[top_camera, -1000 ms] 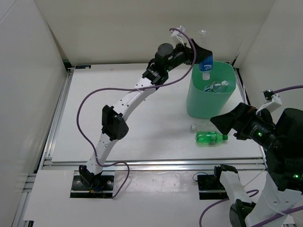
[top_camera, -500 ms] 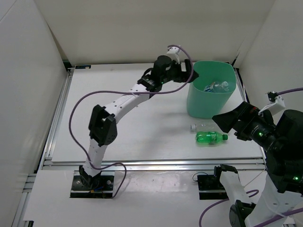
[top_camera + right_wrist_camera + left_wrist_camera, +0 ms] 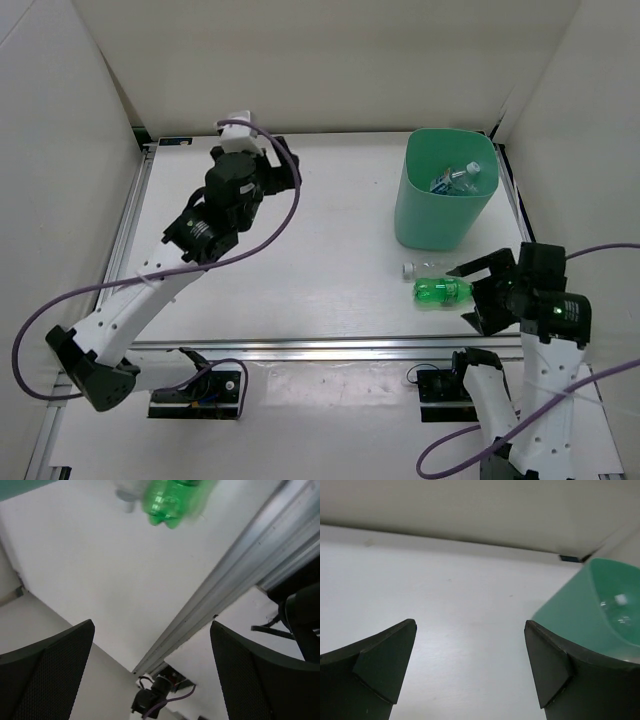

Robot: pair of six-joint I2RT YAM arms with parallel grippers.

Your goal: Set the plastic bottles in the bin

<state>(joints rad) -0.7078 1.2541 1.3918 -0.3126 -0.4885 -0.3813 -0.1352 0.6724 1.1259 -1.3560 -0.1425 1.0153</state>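
My right gripper is to go down and turn next so that it straddles the bottle's closest end [image 3: 459, 290], because the green bottle is lying flat.
The mint-green bin [image 3: 440, 215] stands at the back right and holds clear bottles [image 3: 455, 181], one with a blue label. It also shows in the left wrist view [image 3: 592, 610], with a white cap [image 3: 620, 599] inside. The green bottle [image 3: 443, 291] lies on the table in front of the bin, and a clear white-capped bottle [image 3: 420, 268] lies just behind it. My right gripper [image 3: 479, 293] is open and empty just right of the green bottle, which sits at the top of the right wrist view [image 3: 175, 497]. My left gripper [image 3: 287, 172] is open and empty, far left of the bin.
An aluminium rail [image 3: 320, 345] runs along the table's front edge, also in the right wrist view [image 3: 225, 580]. White walls [image 3: 300, 60] enclose the back and both sides. The left arm's purple cable [image 3: 290, 215] loops over the table's left half.
The left gripper let the blue-label bottle fall into the bin, then drew back far to the left. The right gripper came lower and closer to the green bottle.
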